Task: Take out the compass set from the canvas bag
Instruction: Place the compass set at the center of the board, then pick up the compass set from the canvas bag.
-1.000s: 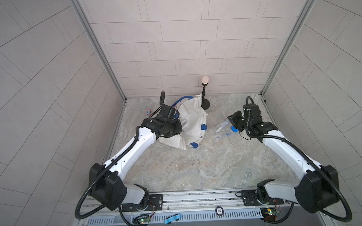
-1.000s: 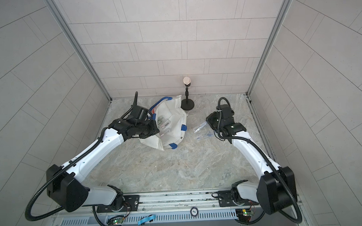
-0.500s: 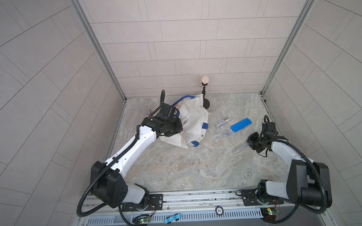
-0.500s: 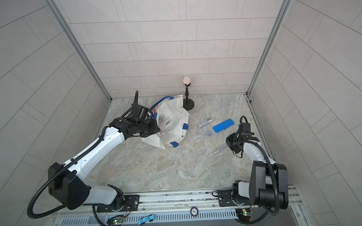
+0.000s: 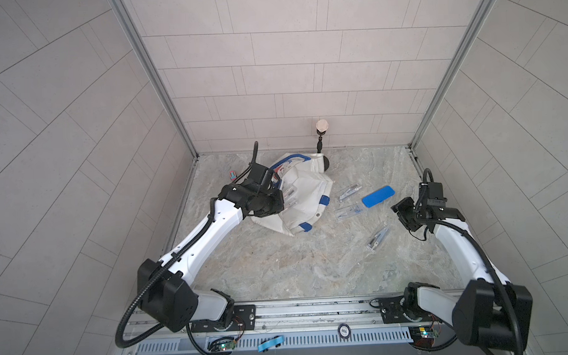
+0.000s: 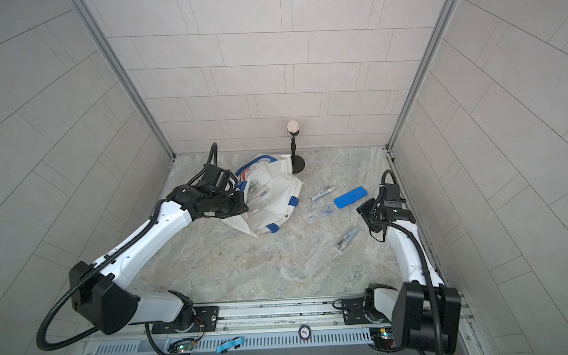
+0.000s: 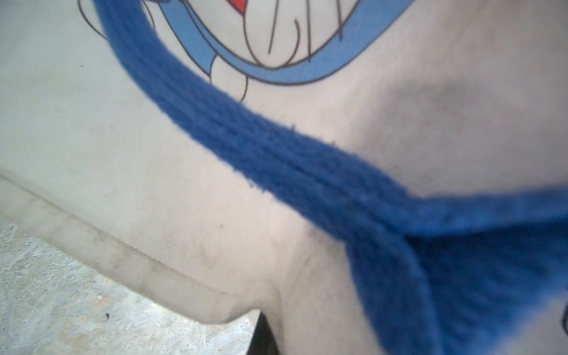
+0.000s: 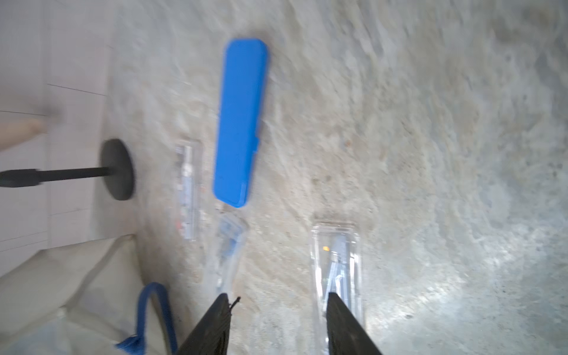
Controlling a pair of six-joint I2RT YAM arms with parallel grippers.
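Note:
My right gripper swings past the blue case and down onto a clear pack next, since clear packs still show inside the bag (image 6: pixel 278 193) across the table from it.
The white canvas bag (image 5: pixel 309 192) (image 6: pixel 278 193) lies slumped at the back left, its mouth facing up with clear packs (image 5: pixel 290 197) showing inside. My left gripper (image 5: pixel 277 201) is at the bag's near rim, shut on the canvas; in the left wrist view, canvas (image 7: pixel 153 184) and a blue strap (image 7: pixel 276 153) fill the frame. Three packs of the compass set lie on the table: (image 5: pixel 350 193), (image 5: pixel 349 211), (image 5: pixel 378 236). My right gripper (image 5: pixel 404 213) (image 8: pixel 278 296) hovers open and empty, with the nearest pack (image 8: pixel 336 261) lying below one finger.
A blue flat case (image 5: pixel 378 196) (image 8: pixel 241 123) lies right of the packs. A black stand (image 5: pixel 323 160) topped with a pale ball stands against the back wall behind the bag. A tiny red-and-teal toy (image 5: pixel 233 177) sits at the far left wall.
My right gripper carried a pack from beside the bag to the right front, opened and let it go; the pack now lies on the table. The left arm held still.

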